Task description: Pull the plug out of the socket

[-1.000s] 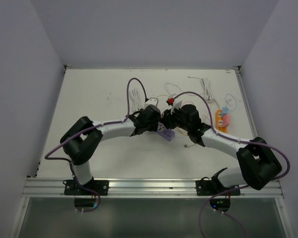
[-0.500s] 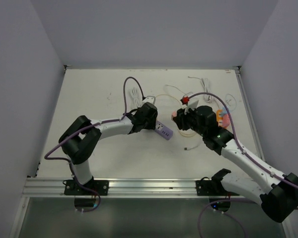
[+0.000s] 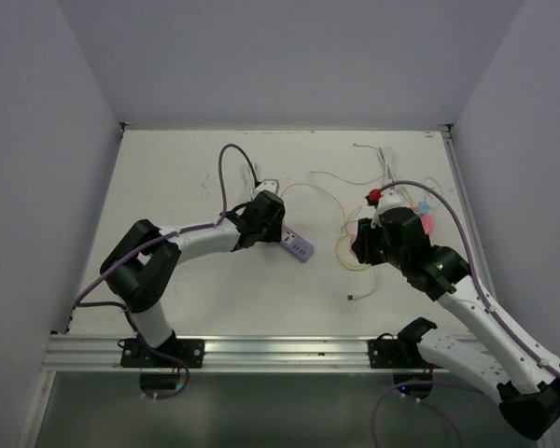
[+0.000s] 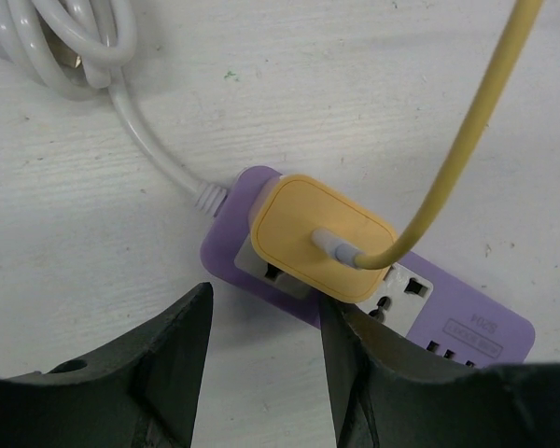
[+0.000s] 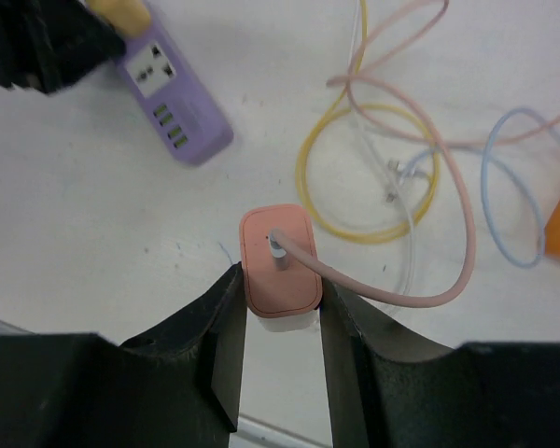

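Note:
The pink plug (image 5: 278,247) is off the power strip but is still held high. I need to lower my right gripper to the table by the white cable's end next and open it.
A purple power strip (image 3: 299,247) lies on the white table, and it also shows in the left wrist view (image 4: 467,327) and the right wrist view (image 5: 173,107). A yellow plug (image 4: 322,238) with a yellow cable sits in one of its sockets. My left gripper (image 4: 266,308) is open at the strip's near edge, with its right finger against the strip. My right gripper (image 5: 280,280) is shut on a pink plug (image 5: 278,247) with a pink cable. It holds the plug above the table, well to the right of the strip (image 3: 362,245).
Loops of yellow cable (image 5: 369,173), pink cable (image 5: 448,187) and pale blue cable lie right of the strip. Orange and pink adapters (image 3: 420,222) sit at the right. The strip's coiled white cord (image 4: 75,47) lies behind the strip. More white cables (image 3: 387,163) lie at the back right.
My right gripper has pulled away to the right with the pink plug, off the strip. My left gripper and the strip have shifted slightly left.

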You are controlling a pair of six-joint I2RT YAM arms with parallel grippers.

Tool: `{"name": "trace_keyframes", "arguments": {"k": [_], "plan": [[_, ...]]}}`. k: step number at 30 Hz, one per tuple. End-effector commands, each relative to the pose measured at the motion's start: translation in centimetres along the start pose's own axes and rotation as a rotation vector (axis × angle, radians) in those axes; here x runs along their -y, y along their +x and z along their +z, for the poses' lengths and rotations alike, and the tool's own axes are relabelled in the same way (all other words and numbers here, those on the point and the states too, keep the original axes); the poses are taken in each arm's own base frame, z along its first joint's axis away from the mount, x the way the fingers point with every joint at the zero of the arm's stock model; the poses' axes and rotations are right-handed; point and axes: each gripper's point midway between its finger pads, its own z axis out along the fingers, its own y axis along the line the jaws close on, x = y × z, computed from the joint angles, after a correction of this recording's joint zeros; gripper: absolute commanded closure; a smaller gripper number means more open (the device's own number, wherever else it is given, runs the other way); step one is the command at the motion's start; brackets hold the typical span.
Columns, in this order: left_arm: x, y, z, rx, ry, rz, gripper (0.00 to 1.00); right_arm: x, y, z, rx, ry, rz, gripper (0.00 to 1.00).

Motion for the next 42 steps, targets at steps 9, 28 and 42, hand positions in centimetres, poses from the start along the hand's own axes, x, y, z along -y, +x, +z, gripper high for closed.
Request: {"name": "trace_keyframes", "arguments": {"k": [9,28,42], "plan": [[-7.2,6.9,-1.2,-0.229,-0.202,0.110,0.48,1.0,14.0,4.3,-0.440,0.121,0.225,1.00],[-6.4,6.5,-1.4,-0.217,-0.163,0.094,0.47,2.1,6.1,0.7,-0.262,0.167,0.138,0.01],[-4.9,5.6,-1.7,-0.194,-0.093,0.081,0.47,-6.0,-2.7,2.7,-0.042,-0.252,-0.062,0.01]]}}
